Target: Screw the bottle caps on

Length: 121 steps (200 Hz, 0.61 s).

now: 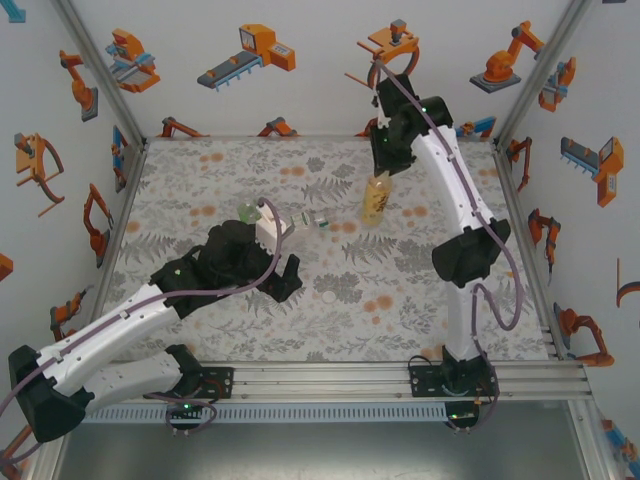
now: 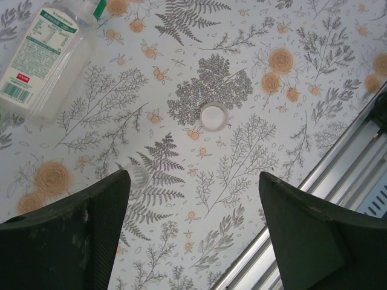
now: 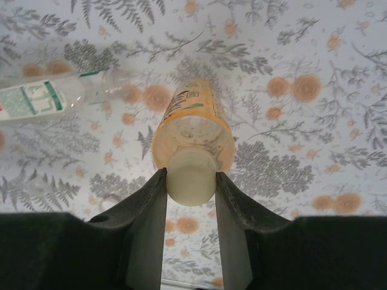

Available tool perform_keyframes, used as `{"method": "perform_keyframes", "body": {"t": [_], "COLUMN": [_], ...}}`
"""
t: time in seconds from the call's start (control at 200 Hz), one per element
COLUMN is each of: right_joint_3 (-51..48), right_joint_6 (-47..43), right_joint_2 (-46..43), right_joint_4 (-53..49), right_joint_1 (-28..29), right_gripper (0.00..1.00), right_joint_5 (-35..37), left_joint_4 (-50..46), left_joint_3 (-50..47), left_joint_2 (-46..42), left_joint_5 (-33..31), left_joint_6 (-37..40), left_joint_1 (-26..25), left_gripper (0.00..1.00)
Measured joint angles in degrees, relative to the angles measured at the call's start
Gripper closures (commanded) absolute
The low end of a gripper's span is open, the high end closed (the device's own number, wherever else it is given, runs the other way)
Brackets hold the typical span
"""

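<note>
The robot should next bring the amber bottle in its right gripper down onto the mat, away from the clear bottle (image 2: pixel 42 57), and let it go, since the amber bottle's cap sits on its neck.
An amber bottle (image 1: pixel 376 200) with a yellow label is held at the back right of the mat. My right gripper (image 3: pixel 191 180) is above it, shut on the whitish bottle cap (image 3: pixel 191 172) on its neck; the amber body (image 3: pixel 195 124) hangs below the fingers. A clear bottle (image 2: pixel 42 57) with a green-white label lies on its side near the mat's middle (image 1: pixel 292 226). My left gripper (image 2: pixel 193 178) hovers open over the mat with nothing between its fingers. A loose white cap (image 2: pixel 214 116) lies just ahead of it, and a clear cap (image 2: pixel 138 175) lies by the left finger.
A green-tinted bottle (image 1: pixel 247 210) shows partly behind my left arm. The aluminium rail (image 2: pixel 338 175) runs along the near edge of the floral mat. Printed walls enclose the other three sides. The clear bottle (image 3: pixel 36 99) lies to the left of the amber one.
</note>
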Motion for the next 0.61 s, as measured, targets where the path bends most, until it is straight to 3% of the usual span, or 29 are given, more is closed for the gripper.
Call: {"method": "perform_keyframes", "body": {"t": [0.26,0.391,0.606], "right_joint_3": [2.71,2.71,1.18], "right_joint_6": [-3.21,-3.96,-4.15], "right_joint_2": [4.55,4.59,4.17], "right_joint_4": [0.11,0.59,3.17], "right_joint_1": [-2.23,-2.25,-2.32], "right_gripper": [0.96,0.81,0.68], "right_joint_5": [2.05,2.45,2.43], "left_joint_4": [-0.15,-0.28,-0.61], "left_joint_3": [-0.37,-0.42,-0.74], "left_joint_2": [0.0,0.0,-0.02], "left_joint_5": [-0.83,-1.05,-1.09], "left_joint_6": [-2.47,-2.86,-3.3], "left_joint_1": [0.0,0.0,0.0], "left_gripper": [0.21,0.21,0.21]}}
